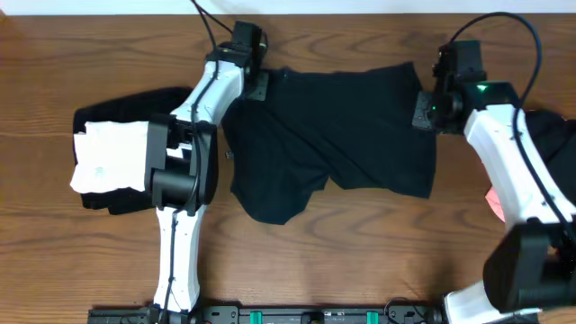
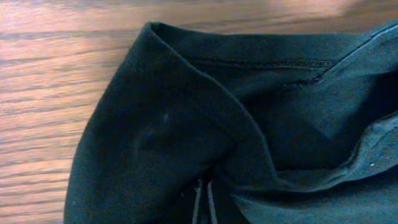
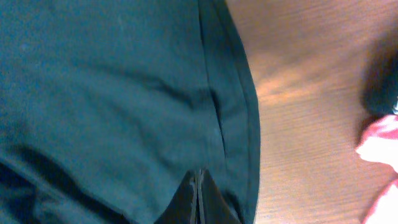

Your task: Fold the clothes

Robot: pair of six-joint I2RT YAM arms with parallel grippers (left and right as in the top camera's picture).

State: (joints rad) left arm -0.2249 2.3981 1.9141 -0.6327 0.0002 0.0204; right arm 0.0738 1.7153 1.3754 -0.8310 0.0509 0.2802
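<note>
I should next lower my empty right gripper outward toward the black garment's hemmed edge near its far corner (image 1: 415, 83) and only then open it, as it's still too high above the cloth (image 1: 333, 144) and too close to my base.
A black garment (image 1: 333, 144) lies spread across the middle of the wooden table. My left gripper (image 1: 255, 85) is at its far left corner, shut on the cloth; the left wrist view shows the fingers (image 2: 204, 202) pinching a raised fold of the black garment (image 2: 161, 143). My right gripper (image 1: 425, 112) is high above the right side of the cloth, shut and empty; the right wrist view shows its fingers (image 3: 196, 199) closed above the black garment (image 3: 112, 93) near its hemmed edge.
A stack of folded clothes, white (image 1: 108, 160) on black (image 1: 117, 110), sits at the left. At the right edge lie a dark garment (image 1: 553, 135) and a pink one (image 1: 495, 203), also in the right wrist view (image 3: 380, 143).
</note>
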